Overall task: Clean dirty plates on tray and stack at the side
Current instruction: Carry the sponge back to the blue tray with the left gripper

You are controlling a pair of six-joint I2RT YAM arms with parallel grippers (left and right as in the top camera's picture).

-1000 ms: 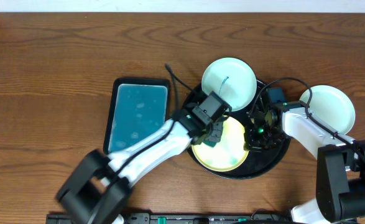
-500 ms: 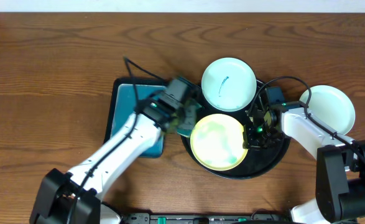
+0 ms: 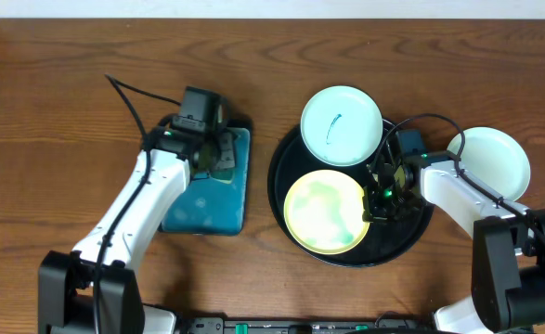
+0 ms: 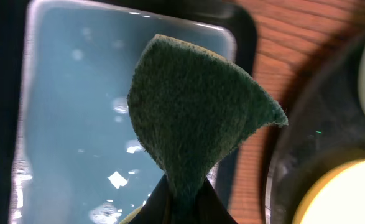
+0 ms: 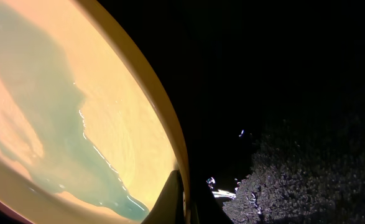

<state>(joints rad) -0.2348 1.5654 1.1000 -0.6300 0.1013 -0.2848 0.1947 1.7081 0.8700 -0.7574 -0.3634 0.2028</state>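
Next, my left gripper lowers toward the teal tray's wet bottom and releases the green sponge there, because that bottom lies open below the held sponge [image 4: 194, 118].
The black tray [image 3: 419, 225] holds a pale yellow plate [image 3: 325, 211] with a wet greenish film. A mint-white plate [image 3: 342, 125] with a thin teal scribble rests at its far rim. A second mint-white plate [image 3: 492, 162] lies on the table to the right. My left gripper [image 3: 213, 154] is shut on a green sponge [image 4: 194, 118] and holds it above the teal tray [image 3: 202, 206]. My right gripper [image 3: 377, 198] is shut on the yellow plate's right rim [image 5: 64, 112], one finger inside and one outside [image 5: 183, 200].
The rectangular teal tray [image 4: 76, 124] is wet, with droplets on it, and lies left of the black tray [image 4: 291, 149]. Cables trail behind both arms. Bare wooden table lies to the far left and along the back.
My left gripper has carried the sponge left, off the yellow plate and over to the teal tray. My right gripper stays on the yellow plate's rim.
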